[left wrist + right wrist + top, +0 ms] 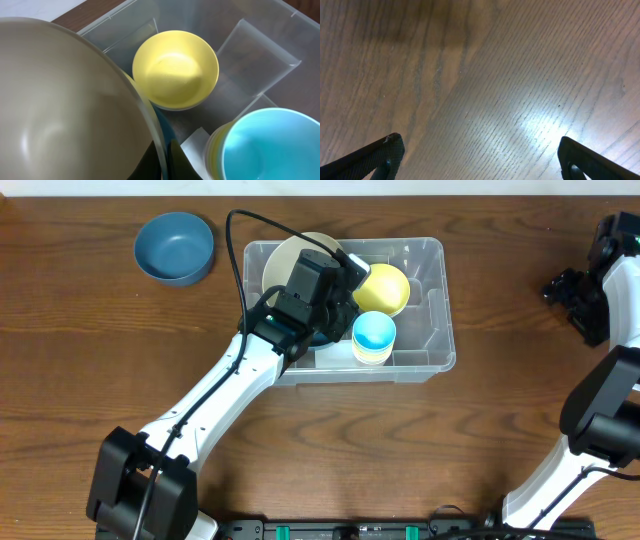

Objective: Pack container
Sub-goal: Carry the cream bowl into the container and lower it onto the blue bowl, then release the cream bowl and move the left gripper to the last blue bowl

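Observation:
The dark blue thing's edge shows just below the beige bowl's rim, so my left gripper will next lower the bowl onto that thing [165,126] in the container.
The clear plastic container [440,310] stands at the table's middle back. Inside it are a yellow bowl [382,288], also in the left wrist view [175,70], and a light blue cup [374,337] stacked on other cups [270,145]. My left gripper [345,268] reaches into the container and is shut on the rim of a large beige bowl [285,255]. That bowl fills the left of the left wrist view [65,100], with the fingers [162,160] on either side of its rim. My right gripper [575,295] is open and empty over bare table [480,155].
A dark blue bowl [175,247] sits on the table left of the container. Something dark blue lies under my left wrist inside the container [322,337]. The container's walls and moulded steps [260,55] surround the bowls.

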Tool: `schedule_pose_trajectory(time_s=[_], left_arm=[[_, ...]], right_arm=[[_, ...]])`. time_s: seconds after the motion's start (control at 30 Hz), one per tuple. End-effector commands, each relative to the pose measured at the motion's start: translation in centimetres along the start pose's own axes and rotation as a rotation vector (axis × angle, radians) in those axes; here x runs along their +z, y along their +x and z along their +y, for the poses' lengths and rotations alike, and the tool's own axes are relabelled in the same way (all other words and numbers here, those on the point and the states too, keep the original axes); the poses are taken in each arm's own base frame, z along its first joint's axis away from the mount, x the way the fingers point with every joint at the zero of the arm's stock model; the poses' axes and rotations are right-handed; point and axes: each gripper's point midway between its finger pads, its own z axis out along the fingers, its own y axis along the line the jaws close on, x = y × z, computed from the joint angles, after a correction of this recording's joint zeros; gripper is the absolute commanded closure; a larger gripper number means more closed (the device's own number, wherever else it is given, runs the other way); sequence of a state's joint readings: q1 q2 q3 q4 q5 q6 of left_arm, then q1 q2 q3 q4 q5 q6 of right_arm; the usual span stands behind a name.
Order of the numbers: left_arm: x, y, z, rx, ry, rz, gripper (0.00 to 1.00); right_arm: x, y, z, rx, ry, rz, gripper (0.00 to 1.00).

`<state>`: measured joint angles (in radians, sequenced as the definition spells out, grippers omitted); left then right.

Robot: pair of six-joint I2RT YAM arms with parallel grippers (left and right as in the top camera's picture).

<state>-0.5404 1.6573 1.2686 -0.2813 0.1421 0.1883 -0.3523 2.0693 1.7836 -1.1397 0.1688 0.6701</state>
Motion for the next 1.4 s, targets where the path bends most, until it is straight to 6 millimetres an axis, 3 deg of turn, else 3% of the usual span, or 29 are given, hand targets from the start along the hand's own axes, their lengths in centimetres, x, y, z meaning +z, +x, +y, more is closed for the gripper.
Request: schedule_pose_trajectory(time_s=[0.0, 0.77, 1.1, 1.37], left_arm=[[-0.1, -0.3, 0.5, 0.017, -0.028, 0.0, 0.94], [0.0, 1.3, 0.7, 0.013, -0.042, 0.062, 0.94], [2.1, 3.2, 0.6, 0.009, -0.033, 0.124, 0.94], [2.3, 2.8, 0.7, 0.01, -0.036, 0.107, 0.94]], right_arm=[[-0.2, -0.2, -0.1, 0.015, 0.002, -0.009, 0.01], [-0.2, -0.2, -0.1, 0.016, 0.002, -0.009, 0.01], [-0.2, -0.2, -0.1, 0.015, 0.002, -0.009, 0.01], [-0.2, -0.2, -0.1, 0.016, 0.002, -0.009, 0.01]])
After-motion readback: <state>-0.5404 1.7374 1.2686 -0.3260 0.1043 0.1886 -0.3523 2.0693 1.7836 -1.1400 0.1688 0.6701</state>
